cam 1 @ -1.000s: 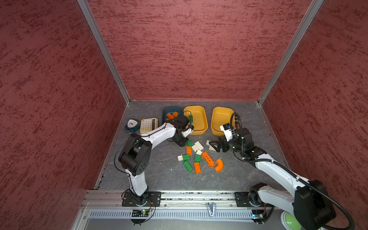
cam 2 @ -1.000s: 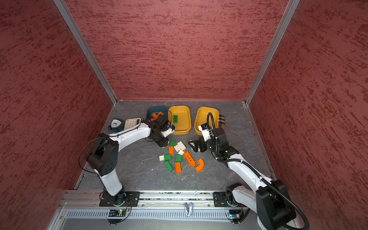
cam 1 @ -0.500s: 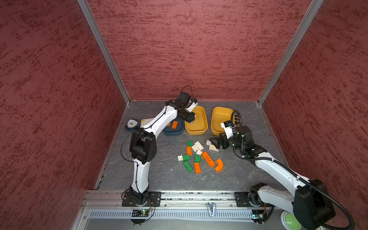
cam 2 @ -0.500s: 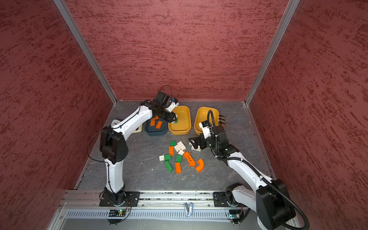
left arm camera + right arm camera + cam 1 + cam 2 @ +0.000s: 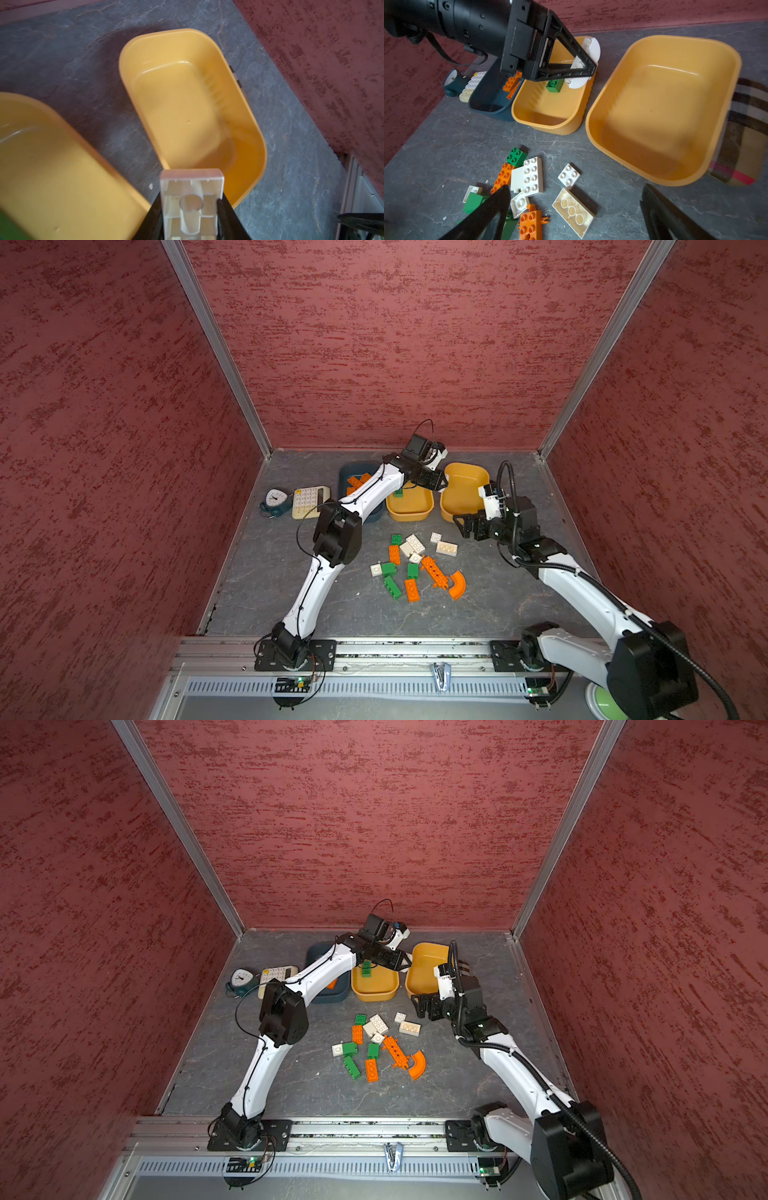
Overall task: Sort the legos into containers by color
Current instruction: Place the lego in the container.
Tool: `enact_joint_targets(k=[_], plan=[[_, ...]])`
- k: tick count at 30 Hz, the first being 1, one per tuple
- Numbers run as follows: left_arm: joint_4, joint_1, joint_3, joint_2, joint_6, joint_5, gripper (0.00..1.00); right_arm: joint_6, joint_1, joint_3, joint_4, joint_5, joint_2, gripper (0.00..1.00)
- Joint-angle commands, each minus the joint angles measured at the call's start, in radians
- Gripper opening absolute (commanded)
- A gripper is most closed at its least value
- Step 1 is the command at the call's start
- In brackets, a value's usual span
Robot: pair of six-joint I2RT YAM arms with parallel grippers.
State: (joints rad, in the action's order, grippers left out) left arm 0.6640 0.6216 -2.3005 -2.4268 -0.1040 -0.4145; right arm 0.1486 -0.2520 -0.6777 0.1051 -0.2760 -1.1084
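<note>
The white lego still hangs above the gap, so my left gripper must cross the empty yellow container's rim and release it over the container's bottom.
My left gripper is shut on a white lego, held in the air over the gap between the two yellow containers, at the near rim of the right one, which is empty. The middle yellow container holds one green lego. Orange legos lie in the teal container. Loose orange, green and white legos are scattered on the floor. My right gripper hangs open just above the cream and white bricks at the pile's right edge.
A small teal clock and a cream calculator sit left of the teal container. A plaid patch lies to the right of the right yellow container. Red walls close in three sides; a metal rail runs along the front.
My left arm has lifted from beside the pile and swung right, past the teal and middle containers, carrying the white lego. The right arm has moved a little back and to the right, uncovering the white bricks.
</note>
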Motion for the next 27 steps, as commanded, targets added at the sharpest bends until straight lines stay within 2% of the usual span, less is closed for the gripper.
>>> enact_joint_targets(k=[1, 7, 10, 14, 18, 20, 27], plan=[[-0.127, 0.019, -0.023, -0.043, -0.088, -0.044, 0.3, -0.009, 0.024, -0.023, 0.008, 0.044, 0.032, 0.99], [-0.203, 0.04, -0.049, -0.095, -0.128, -0.015, 0.31, -0.007, 0.043, -0.02, 0.01, 0.041, 0.037, 0.99], [-0.206, 0.039, -0.072, -0.125, -0.138, 0.018, 0.35, -0.004, 0.047, -0.019, 0.014, 0.042, 0.045, 0.99], [-0.197, 0.039, -0.083, -0.12, -0.139, 0.046, 0.55, -0.009, 0.051, -0.019, 0.027, 0.034, 0.054, 0.99], [-0.094, 0.042, -0.057, -0.043, -0.096, 0.075, 0.66, -0.017, 0.053, -0.017, 0.035, 0.0, 0.068, 0.99], [-0.068, 0.045, 0.034, 0.036, -0.076, 0.092, 0.68, -0.023, 0.052, -0.019, 0.039, -0.043, 0.067, 0.99], [-0.044, 0.045, 0.513, 0.39, -0.071, 0.153, 0.69, -0.026, 0.05, -0.019, 0.027, -0.243, 0.041, 0.99]])
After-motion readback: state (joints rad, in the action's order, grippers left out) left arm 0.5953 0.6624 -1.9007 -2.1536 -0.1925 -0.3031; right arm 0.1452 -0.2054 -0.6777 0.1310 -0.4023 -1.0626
